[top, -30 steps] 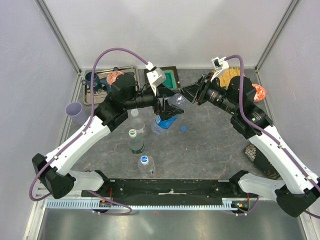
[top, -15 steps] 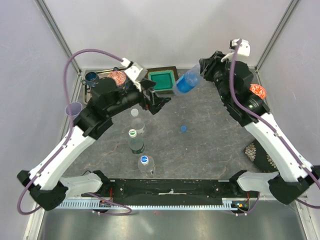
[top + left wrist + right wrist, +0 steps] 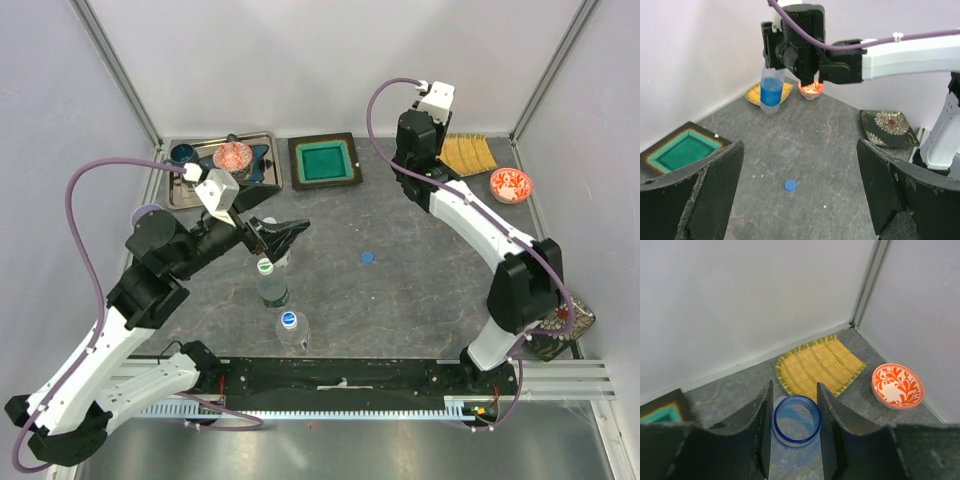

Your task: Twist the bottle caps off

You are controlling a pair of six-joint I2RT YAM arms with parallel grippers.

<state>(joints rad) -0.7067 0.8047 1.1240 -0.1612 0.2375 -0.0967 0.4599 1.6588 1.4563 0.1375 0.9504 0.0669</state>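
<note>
The robot's right gripper will next move down toward the tabletop beside the woven mat, which lies below the gripper, and let go of the bottle's neck, since the blue-tinted bottle [image 3: 795, 427] has its cap off.
My right gripper [image 3: 794, 395] is shut on the neck of the blue-tinted bottle [image 3: 795, 427], whose mouth is open and capless. It holds the bottle upright by the woven mat at the back right. In the left wrist view the bottle [image 3: 771, 92] hangs under that gripper [image 3: 773, 67]. The wrist hides the bottle in the top view. The blue cap [image 3: 367, 257] lies alone on the table, also seen in the left wrist view [image 3: 790, 185]. My left gripper [image 3: 282, 234] is wide open and empty [image 3: 800, 200]. A green-label bottle [image 3: 270, 288] and a bottle with a blue-and-white cap [image 3: 288, 322] stand capped below it. The pale-capped bottle is hidden.
A green tray [image 3: 326, 160] and a metal tray [image 3: 190, 190] holding a red bowl [image 3: 232, 155] sit at the back. The lilac cup [image 3: 148, 215] is far left. The woven mat [image 3: 467, 152], another red bowl [image 3: 510, 184] and a dark patterned plate [image 3: 888, 125] are on the right.
The right arm carried the blue-tinted bottle from the table's middle to the back right corner. The left gripper let go of it and drew back toward the left, open.
</note>
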